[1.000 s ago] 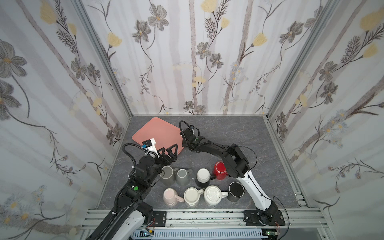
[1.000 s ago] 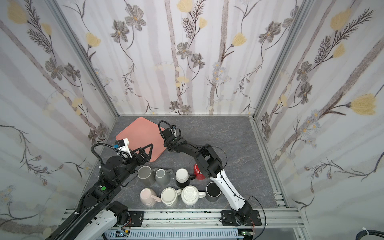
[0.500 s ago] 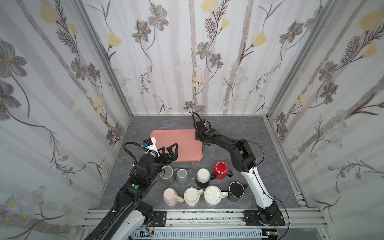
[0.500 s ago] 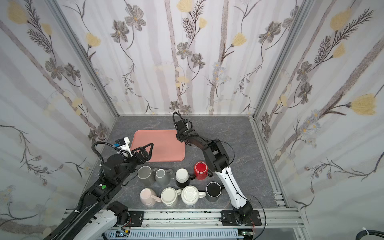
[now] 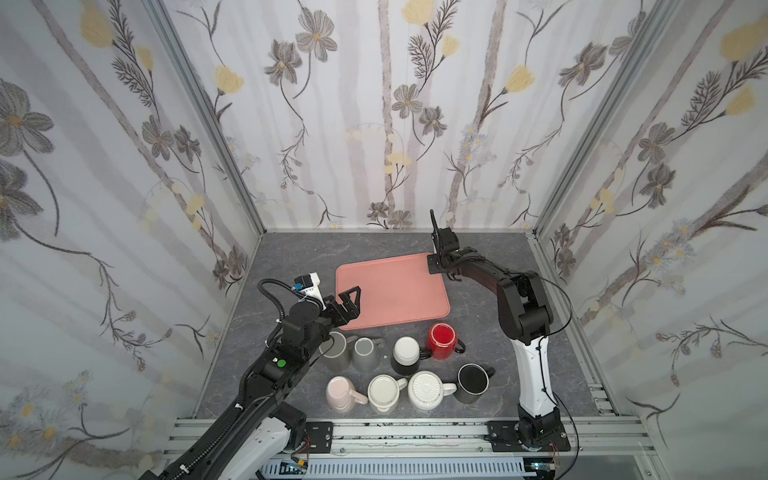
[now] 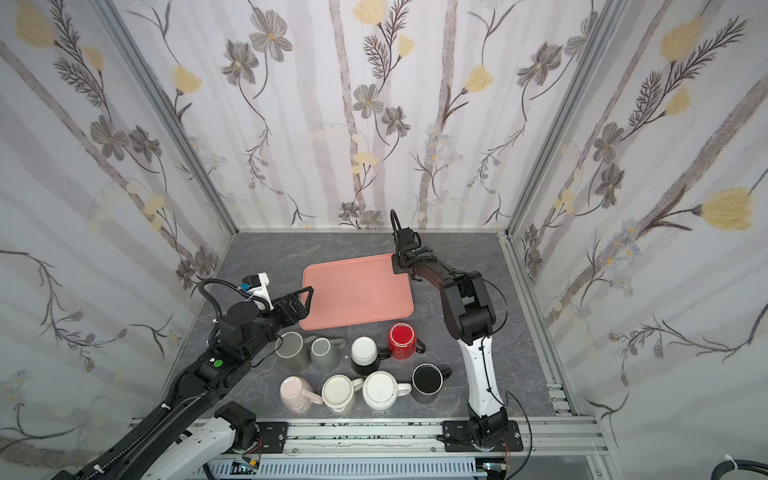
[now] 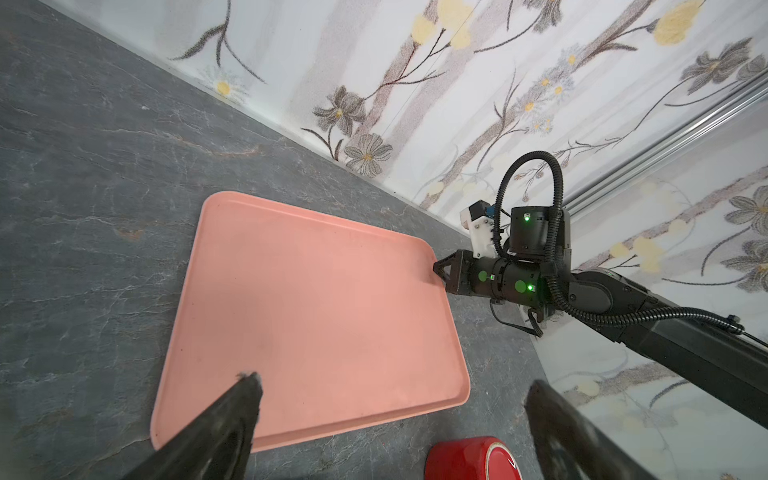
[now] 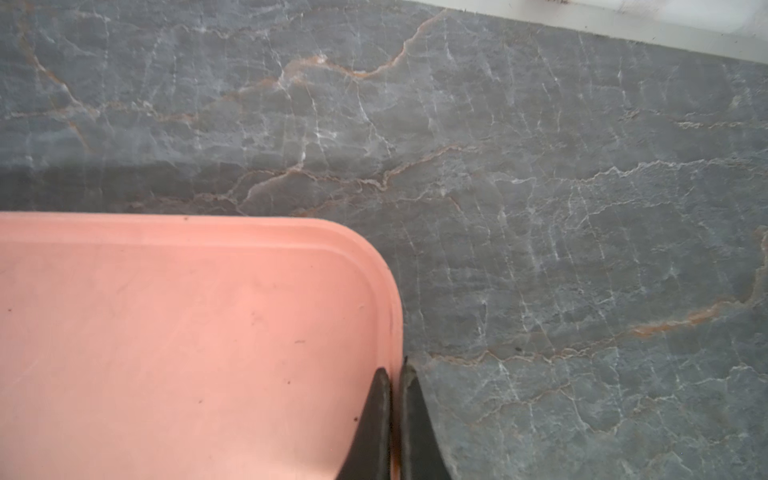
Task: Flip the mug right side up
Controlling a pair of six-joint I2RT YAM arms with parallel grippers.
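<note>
My right gripper has to pull the tray's far corner rim [image 8: 392, 299] sideways next, away from my left gripper, and let go over the bare tabletop beside it, since the tray is crooked.
Several mugs stand in two rows near the table's front edge in both top views. A red mug [image 5: 442, 340] [image 6: 402, 338] stands bottom up; the left wrist view shows its base [image 7: 469, 457]. A white-bottomed black mug [image 5: 406, 353] and a ribbed white mug [image 5: 426, 388] are also bottom up. My left gripper [image 5: 351, 305] [image 6: 302, 301] [image 7: 392, 382] hangs open over the near left corner of a pink tray [image 5: 390, 291] [image 6: 357, 291] [image 7: 311, 311], holding nothing. My right gripper [image 5: 432, 266] [image 6: 397, 266] [image 8: 395, 372] is shut on the tray's far right corner rim [image 8: 392, 299].
A black mug [image 5: 471, 379] stands mouth up at the right end of the front row, a pink mug [image 5: 338, 392] at the left end. Two grey mugs [image 5: 365, 353] sit close under my left arm. Flowered walls enclose the grey table [image 5: 299, 253] on three sides.
My right gripper has dragged the tray from the left rear toward the right, and it now lies squarer in the middle. The left arm has barely moved.
</note>
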